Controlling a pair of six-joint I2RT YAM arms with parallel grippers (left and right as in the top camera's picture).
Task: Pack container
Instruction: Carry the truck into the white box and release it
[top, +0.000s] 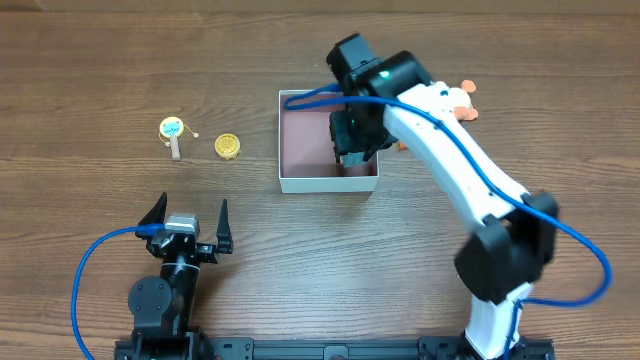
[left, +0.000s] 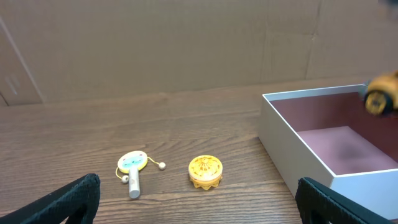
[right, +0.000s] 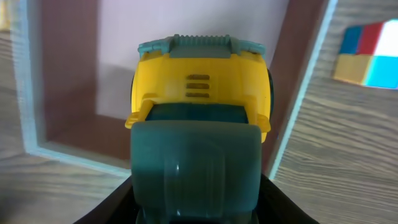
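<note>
The toy truck already hangs over the container's open inside. My right gripper should next lower it by its near side toward the bottom of the container and let it go.
The container (top: 300, 130) is a shallow square box with white walls and a mauve-pink inside, at the table's middle. It also shows in the left wrist view (left: 323, 140) and the right wrist view (right: 62, 74). My right gripper (top: 352, 140) is over the container, shut on a yellow and teal toy truck (right: 199, 106), which fills the right wrist view. The toy shows as a yellow blur in the left wrist view (left: 380, 96). My left gripper (top: 190, 225) is open and empty near the front left, away from the toys.
A small rattle drum toy (top: 173, 132) (left: 132, 168) and a round yellow toy (top: 228, 146) (left: 205, 170) lie left of the container. A multicoloured block (right: 367, 53) and a pale plush toy (top: 462, 98) lie right of it, partly hidden by the arm.
</note>
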